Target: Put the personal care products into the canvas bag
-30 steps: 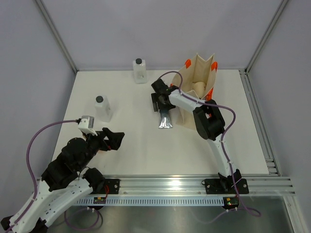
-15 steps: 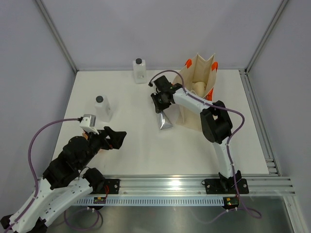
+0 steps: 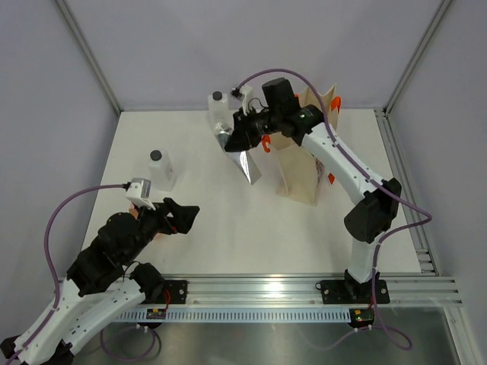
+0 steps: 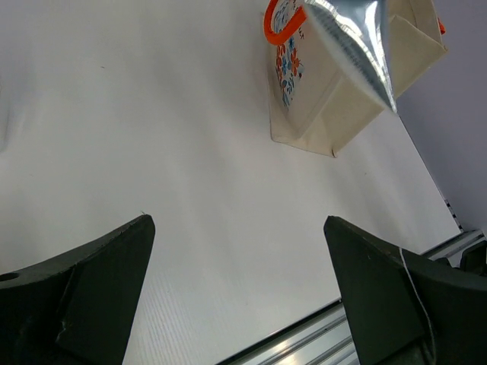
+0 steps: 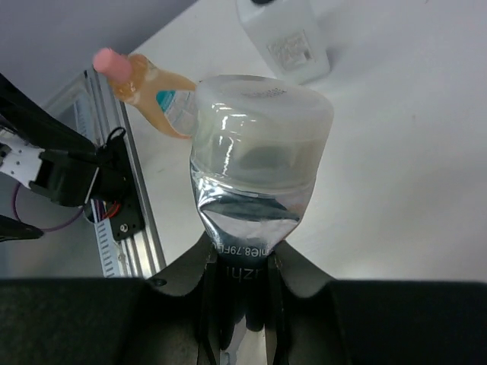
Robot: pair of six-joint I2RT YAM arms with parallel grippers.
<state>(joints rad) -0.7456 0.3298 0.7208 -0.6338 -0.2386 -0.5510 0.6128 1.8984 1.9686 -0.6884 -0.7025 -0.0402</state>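
My right gripper carries the silver tube (image 3: 246, 163) to the right in the top view next, as the tube hangs outside. It then lowers into the bag's opening (image 3: 310, 99) and releases the tube.
My right gripper (image 3: 242, 138) (image 5: 243, 262) is shut on the silver tube (image 3: 246, 163) (image 5: 255, 163) and holds it up in the air, just left of the canvas bag (image 3: 303, 163) (image 4: 342, 99). The tube's cap end points up toward the wrist camera. In the left wrist view the tube (image 4: 356, 46) hangs in front of the bag's orange handle (image 4: 280, 23). One clear black-capped bottle (image 3: 161, 169) stands mid-left. Another (image 3: 217, 106) (image 5: 283, 42) stands at the back, partly hidden by the gripper. A peach bottle (image 5: 152, 87) stands near the left arm. My left gripper (image 3: 186, 215) (image 4: 237, 228) is open and holds nothing.
The bag stands upright at the back right with its mouth open upward. An aluminium rail (image 3: 304, 287) runs along the near edge. Grey walls close in the white table (image 3: 228, 228) at the back and the sides.
My right gripper shut on the silver tube, which lay on the table beside the bag, and lifted it up and toward the back left. The left arm stayed put.
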